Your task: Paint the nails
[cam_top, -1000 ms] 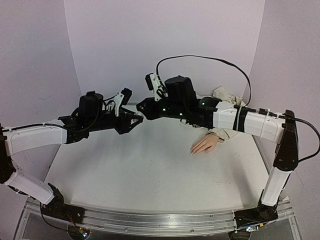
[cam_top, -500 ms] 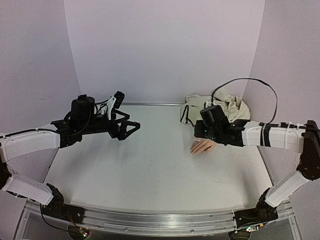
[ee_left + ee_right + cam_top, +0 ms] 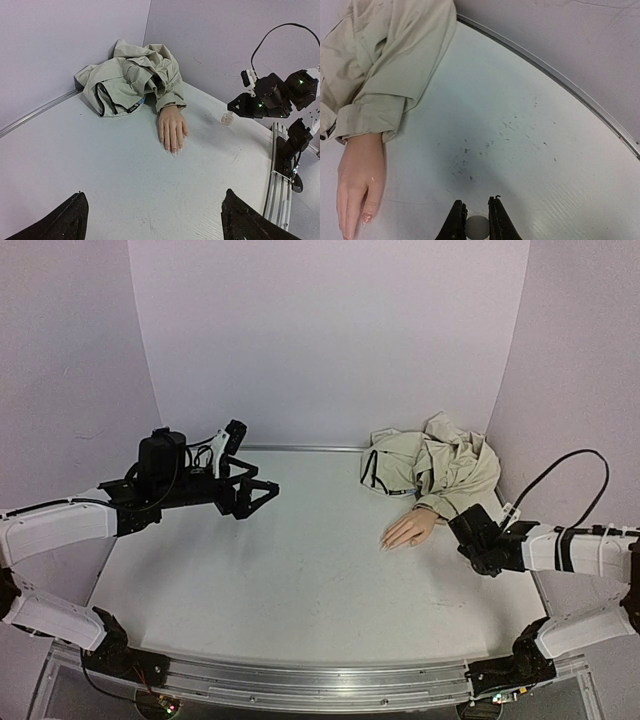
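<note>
My right gripper moves down to the bare tabletop (image 3: 472,576) beside the mannequin hand next and releases the small bottle there, since that open patch lies below my gripper.
The pale mannequin hand (image 3: 410,530) lies palm down on the white table, its wrist in a beige jacket sleeve (image 3: 432,502). Its tiny nails (image 3: 175,148) point toward the near edge; one also shows in the right wrist view (image 3: 366,217). My right gripper (image 3: 458,522) is low just right of the hand, shut on a small clear-whitish bottle (image 3: 477,228), which also shows in the left wrist view (image 3: 227,118). My left gripper (image 3: 256,492) is open and empty at the left of the table, far from the hand; in its wrist view its fingers (image 3: 69,220) stand wide apart.
The crumpled beige jacket (image 3: 440,462) is heaped in the back right corner against the walls. A metal strip (image 3: 560,80) runs along the table's edge by the right wall. Bare white tabletop (image 3: 300,570) lies between the arms.
My right arm has swung from the middle back of the table out to the right and down, uncovering the jacket. My left gripper has drawn back slightly to the left.
</note>
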You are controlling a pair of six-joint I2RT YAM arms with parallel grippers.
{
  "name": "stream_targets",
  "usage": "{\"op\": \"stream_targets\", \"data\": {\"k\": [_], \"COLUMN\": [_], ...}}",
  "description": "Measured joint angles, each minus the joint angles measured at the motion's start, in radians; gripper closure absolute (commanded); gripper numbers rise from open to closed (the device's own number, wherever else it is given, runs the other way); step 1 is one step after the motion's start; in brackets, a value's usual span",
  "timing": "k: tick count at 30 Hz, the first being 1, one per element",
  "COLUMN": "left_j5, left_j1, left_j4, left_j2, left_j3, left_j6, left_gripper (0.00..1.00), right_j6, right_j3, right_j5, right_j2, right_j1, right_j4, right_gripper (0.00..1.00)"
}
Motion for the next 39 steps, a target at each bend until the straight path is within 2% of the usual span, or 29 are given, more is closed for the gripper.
{"op": "stream_targets", "data": {"k": [6,13,15,18,23,24,27,30,33,36,39], "left_j5": [-0.001,-0.007,-0.008,-0.011,-0.064,-0.087,-0.186,-0.319,-0.458,-0.573,-0.662], "left_j1": [0.000,0.000,0.000,0.000,0.000,0.000,0.000,0.002,0.013,0.027,0.036], "left_j4": [0.000,0.000,-0.001,0.000,-0.001,-0.002,-0.028,-0.119,-0.219,-0.274,-0.316], "left_j2": [-0.030,-0.073,-0.077,-0.081,-0.097,-0.103,-0.122,-0.127,-0.132,-0.162,-0.224], "left_j3": [-0.005,-0.029,-0.033,-0.035,-0.037,-0.037,-0.035,0.003,0.069,0.114,0.142], "left_j6": [0.000,-0.002,-0.003,-0.004,-0.022,-0.027,-0.049,-0.061,-0.070,-0.065,-0.038], "left_gripper": [0.06,0.06,0.06,0.06,0.03,0.03,0.03,0.03,0.02,0.02,0.02], "right_j6": [0.183,0.278,0.289,0.299,0.274,0.258,0.188,0.053,-0.190,-0.468,-0.681], "right_j3": [-0.010,-0.010,-0.010,-0.010,-0.010,-0.010,-0.004,0.031,0.084,0.142,0.194], "right_j5": [0.041,0.045,0.055,0.056,0.049,0.050,0.060,0.069,0.045,-0.027,-0.117], "right_j2": [0.035,0.135,0.144,0.144,0.110,0.085,-0.024,-0.143,-0.249,-0.358,-0.449], "right_j1": [-0.007,-0.007,-0.007,-0.007,-0.007,-0.007,-0.007,-0.007,-0.008,-0.007,-0.007], "right_j4": [-0.055,-0.076,-0.074,-0.076,-0.086,-0.089,-0.105,-0.119,-0.069,0.016,0.081], "right_gripper": [1.00,1.00,0.90,0.63,0.31,0.22,0.03,0.02,0.02,0.02,0.02]}}
